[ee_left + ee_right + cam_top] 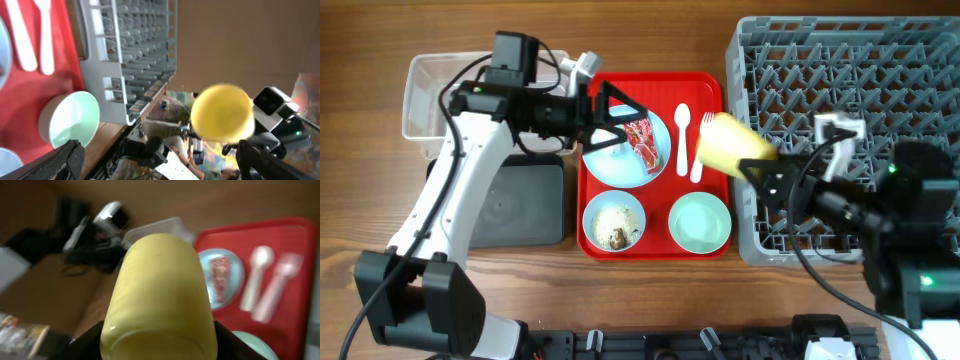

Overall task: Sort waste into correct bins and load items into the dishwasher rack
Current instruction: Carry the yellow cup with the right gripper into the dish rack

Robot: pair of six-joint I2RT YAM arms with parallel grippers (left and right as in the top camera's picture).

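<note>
My right gripper swings to the right in the overhead view next, then lowers, turned downward, into the near empty rows of the grey dishwasher rack.
My right gripper [752,163] is shut on the yellow cup [733,146], held on its side in the air over the gap between the red tray [655,245] and the grey dishwasher rack [840,140]; the cup fills the right wrist view [160,300]. My left gripper [610,122] is open over the light blue plate [620,165], next to the red snack wrapper [643,142]. The small blue bowl [614,221] holds rice crumbs and a brown scrap. The pale green bowl [700,222], white spoon [682,135] and fork [700,150] lie on the tray. The tissue is on the light blue plate, partly hidden under my left gripper.
The clear tub [430,95] stands at the back left, partly under my left arm. The black tray [515,205] lies in front of it, left of the red tray. The rack takes up the right side of the table.
</note>
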